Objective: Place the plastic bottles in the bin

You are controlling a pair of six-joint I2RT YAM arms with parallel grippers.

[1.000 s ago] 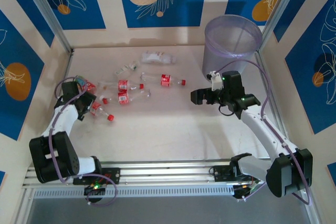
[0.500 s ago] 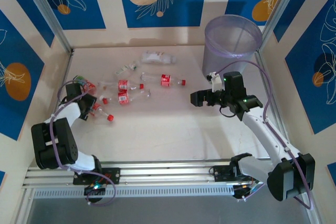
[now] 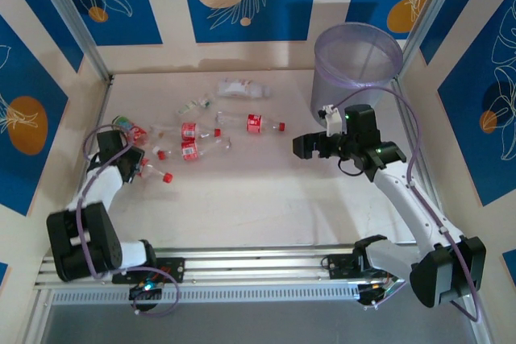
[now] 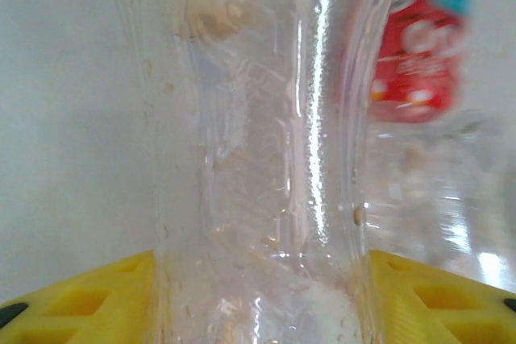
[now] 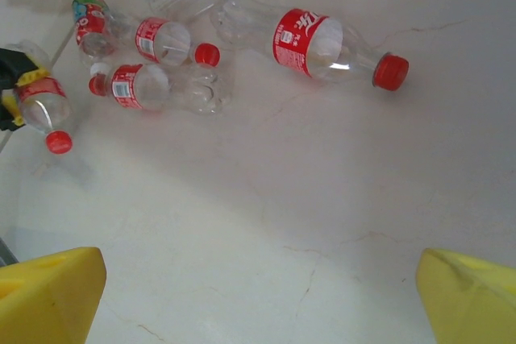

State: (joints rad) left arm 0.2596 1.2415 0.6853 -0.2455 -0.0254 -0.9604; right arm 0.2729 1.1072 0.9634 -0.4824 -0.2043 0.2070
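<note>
The held bottle's red label is across the table from my right gripper. I need to move my right gripper toward the label and close there, since this gripper is nearer the bin.
My left gripper is shut on a clear plastic bottle with a red cap, low over the table's left side. In the left wrist view the bottle's clear body sits pressed between my yellow fingers. Other plastic bottles lie loose: a red-labelled one, two more, a multicoloured one, a green-capped one and a whitish one. The pale-purple bin stands at the far right. My right gripper hangs open and empty in front of it, above bare table.
Blue-and-cream patterned walls and metal posts close in the table on three sides. The aluminium rail with both arm bases runs along the near edge. A purple cable loops over my right arm beside the bin.
My left arm has swung its elbow and drawn the held bottle slightly back and left. My right gripper has risen a little, still open.
</note>
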